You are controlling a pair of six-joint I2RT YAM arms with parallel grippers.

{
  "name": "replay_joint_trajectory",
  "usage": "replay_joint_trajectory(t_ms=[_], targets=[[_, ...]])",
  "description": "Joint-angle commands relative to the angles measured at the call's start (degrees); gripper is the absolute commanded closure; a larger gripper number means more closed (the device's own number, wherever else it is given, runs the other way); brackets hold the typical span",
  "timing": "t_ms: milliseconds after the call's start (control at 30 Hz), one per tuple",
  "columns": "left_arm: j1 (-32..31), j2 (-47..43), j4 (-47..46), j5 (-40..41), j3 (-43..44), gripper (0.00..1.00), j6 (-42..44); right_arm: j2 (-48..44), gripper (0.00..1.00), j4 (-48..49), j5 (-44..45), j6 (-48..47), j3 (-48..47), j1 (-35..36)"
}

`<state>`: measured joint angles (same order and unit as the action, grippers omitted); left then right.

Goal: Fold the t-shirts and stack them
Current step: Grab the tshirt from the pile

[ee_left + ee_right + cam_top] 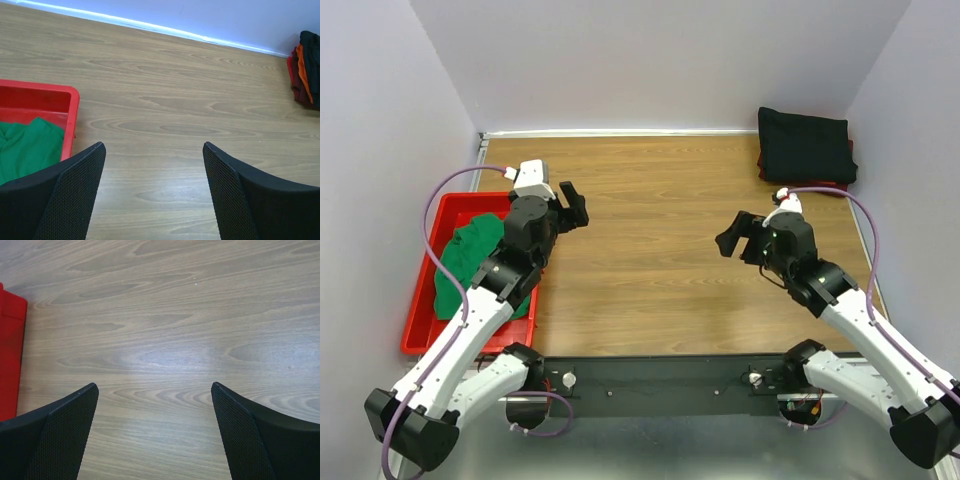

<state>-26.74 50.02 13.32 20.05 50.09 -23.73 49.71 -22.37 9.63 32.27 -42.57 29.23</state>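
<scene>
I should move my left gripper to the left in the top view and down onto the green t-shirt's far fold [482, 236], because the green t-shirt is crumpled in the red tray [427, 310].
A bright green t-shirt [470, 262] lies crumpled in the red tray [427, 310] at the left; it also shows in the left wrist view [27, 150]. A folded black t-shirt [804, 144] lies at the far right corner on top of a dark red one [763, 165]; the stack's edge shows in the left wrist view [305, 67]. My left gripper [574, 207] is open and empty above the table, just right of the tray. My right gripper [738, 235] is open and empty above the table, in front of the stack.
The red tray's corner [60, 102] sits left of my left fingers, and its edge shows in the right wrist view [10, 355]. White walls close the table at the back and sides. A black rail [660, 375] runs along the near edge.
</scene>
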Motion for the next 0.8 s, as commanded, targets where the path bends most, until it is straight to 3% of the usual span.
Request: replay_joint_trajectory(t_ms=[0, 33, 167, 367, 600, 767], targets=[[0.37, 1.48, 2.4, 3.49, 1.32, 0.11, -3.16, -1.02, 0.0, 0.75, -1.01, -0.63, 0.73, -0.14], [0.64, 2.44, 4.06, 5.42, 1.85, 0.05, -3.69, -1.02, 0.0, 0.75, -1.36, -0.63, 0.82, -0.14], [3.53, 7.62, 10.4, 11.66, 6.24, 0.05, -8.16, -1.02, 0.0, 0.75, -2.5, -0.72, 1.34, -0.14], [13.28, 13.34, 12.96, 12.03, 6.52, 0.05, -10.99, -0.76, 0.0, 0.75, -5.49, -0.54, 1.87, -0.14], [35.85, 24.67, 8.22, 1.85, 1.43, 0.05, -11.52, 0.38, 0.0, 0.75, -7.16, -0.54, 1.7, -0.14], [41.77, 33.2, 6.19, -3.44, 0.89, 0.05, -13.27, 0.82, 0.0, 0.84, -8.49, -0.46, 1.87, -0.14]])
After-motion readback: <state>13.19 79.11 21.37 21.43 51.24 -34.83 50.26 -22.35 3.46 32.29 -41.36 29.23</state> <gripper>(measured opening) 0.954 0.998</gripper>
